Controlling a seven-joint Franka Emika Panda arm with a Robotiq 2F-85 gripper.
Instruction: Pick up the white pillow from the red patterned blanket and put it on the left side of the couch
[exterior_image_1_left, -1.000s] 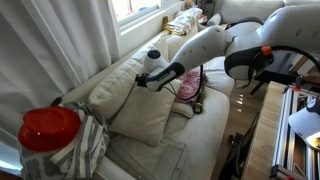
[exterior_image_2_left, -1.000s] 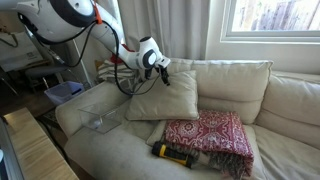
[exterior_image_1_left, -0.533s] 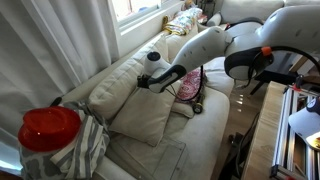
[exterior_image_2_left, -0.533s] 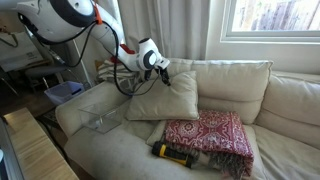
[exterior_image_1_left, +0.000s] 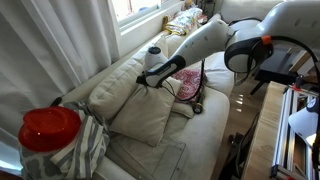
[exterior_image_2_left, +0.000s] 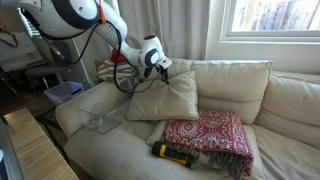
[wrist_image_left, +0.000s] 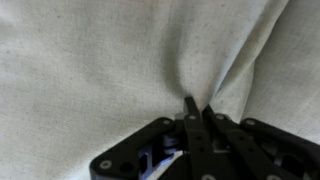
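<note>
The gripper rises toward the back cushion's top (exterior_image_2_left: 177, 63) next, lifting the pillow's upper edge pinched in its shut fingers, and then that edge will slip out of them before they open.
The white pillow (exterior_image_2_left: 165, 97) leans against the couch (exterior_image_2_left: 250, 85) back cushion, to the left of the red patterned blanket (exterior_image_2_left: 211, 134) in one exterior view and touching it. My gripper (exterior_image_2_left: 163, 70) is at the pillow's upper edge. In the wrist view the gripper (wrist_image_left: 197, 105) is shut, and creases in the cream fabric (wrist_image_left: 120, 60) run into its fingertips. The pillow (exterior_image_1_left: 140, 112) and gripper (exterior_image_1_left: 148, 80) also show in the other exterior view, with the blanket (exterior_image_1_left: 190, 86) behind them.
A yellow-and-black object (exterior_image_2_left: 172, 153) lies on the seat in front of the blanket. A clear plastic box (exterior_image_2_left: 100, 123) sits by the armrest. A shiny red round object (exterior_image_1_left: 48, 128) and a striped cloth (exterior_image_1_left: 88, 150) are close to the camera. A wooden surface (exterior_image_2_left: 30, 150) stands beside the couch.
The jaws went from open to shut on the pillow's upper edge. The arm shifted slightly and the pillow's top corner bunched up.
</note>
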